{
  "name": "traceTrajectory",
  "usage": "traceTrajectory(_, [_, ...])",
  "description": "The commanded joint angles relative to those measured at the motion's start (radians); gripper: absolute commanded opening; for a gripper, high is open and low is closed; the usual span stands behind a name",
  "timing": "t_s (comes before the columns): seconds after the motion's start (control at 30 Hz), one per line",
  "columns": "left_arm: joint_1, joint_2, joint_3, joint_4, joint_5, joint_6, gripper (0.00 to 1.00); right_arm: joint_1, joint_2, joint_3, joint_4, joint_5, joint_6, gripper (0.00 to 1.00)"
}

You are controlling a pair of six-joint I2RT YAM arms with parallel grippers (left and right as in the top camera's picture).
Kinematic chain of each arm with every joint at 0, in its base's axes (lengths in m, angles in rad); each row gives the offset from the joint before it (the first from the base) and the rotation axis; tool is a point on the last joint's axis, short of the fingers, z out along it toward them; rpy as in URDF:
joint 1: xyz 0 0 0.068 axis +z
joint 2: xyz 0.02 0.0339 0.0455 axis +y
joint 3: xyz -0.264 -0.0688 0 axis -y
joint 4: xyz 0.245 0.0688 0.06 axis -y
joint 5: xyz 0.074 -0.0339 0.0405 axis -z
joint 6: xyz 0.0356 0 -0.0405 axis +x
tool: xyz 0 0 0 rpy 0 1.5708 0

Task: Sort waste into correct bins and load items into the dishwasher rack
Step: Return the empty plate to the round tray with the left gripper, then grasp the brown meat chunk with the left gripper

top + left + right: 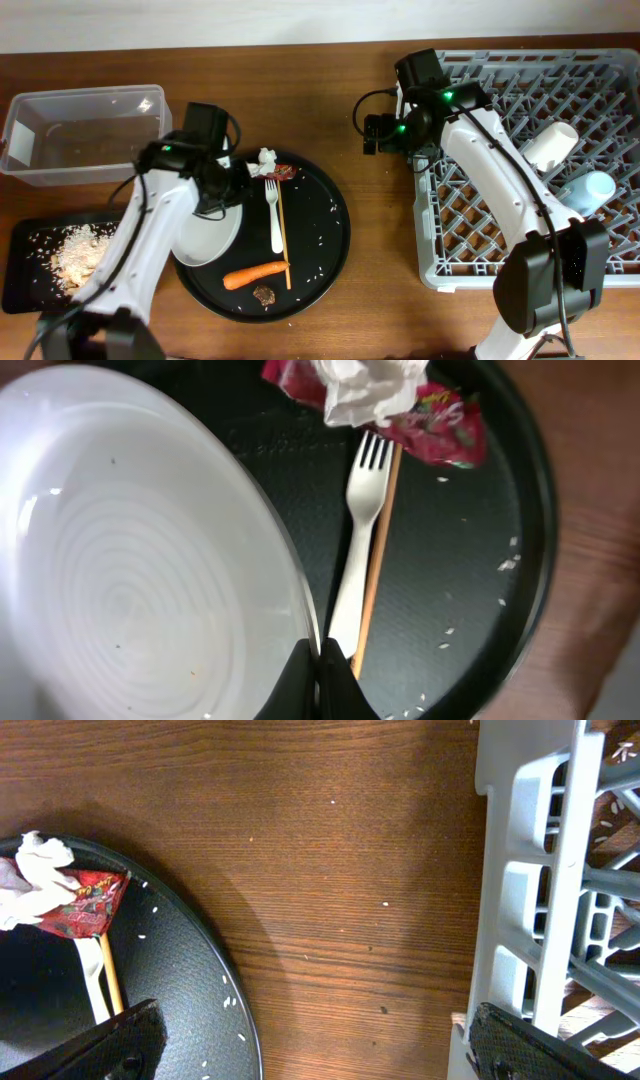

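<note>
The plate hangs tilted. I should move my left gripper down and toward the white fork (pixel 274 215) to the bare bottom of the tray beside it and let go of the plate's rim.
My left gripper (pixel 222 192) is shut on the right rim of the white plate (pixel 205 238), which is tilted over the left side of the round black tray; the wrist view shows the jaws (pixel 318 665) pinching the plate (pixel 130 580). The white fork (pixel 274 215) and a chopstick (pixel 283 235) lie beside it, with the tissue (pixel 267 158), red wrapper (pixel 286 173), carrot (pixel 255 274) and dark lump (pixel 264 295). My right gripper (pixel 320 1050) is open and empty over the bare table beside the rack (pixel 500 250). A white cup (pixel 550 145) and a blue cup (pixel 590 190) lie in the rack. No bowl shows.
The clear tub (pixel 40 165) stands at the far left. The black rectangular tray (pixel 25 285) in front of it holds rice and scraps. Rice grains dot the round black tray (pixel 330 235). The rack's left edge (pixel 500 870) is close to my right gripper's right finger.
</note>
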Motion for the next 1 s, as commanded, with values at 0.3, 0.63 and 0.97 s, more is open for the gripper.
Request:
traceTrajectory(0.3, [-0.089, 0.215, 0.01, 0.07, -0.121, -0.035, 0.01, -0.005, -0.01, 0.016, 0.0, 0.007, 0.008, 0.99])
traceTrajectory(0.63, [-0.093, 0.224, 0.056, -0.025, -0.116, -0.023, 0.31, -0.005, -0.01, 0.016, 0.0, 0.007, 0.008, 0.99])
traceTrajectory(0.97, [-0.169, 0.138, 0.103, -0.207, -0.035, 0.029, 0.3, -0.005, -0.01, 0.016, 0.0, 0.007, 0.008, 0.99])
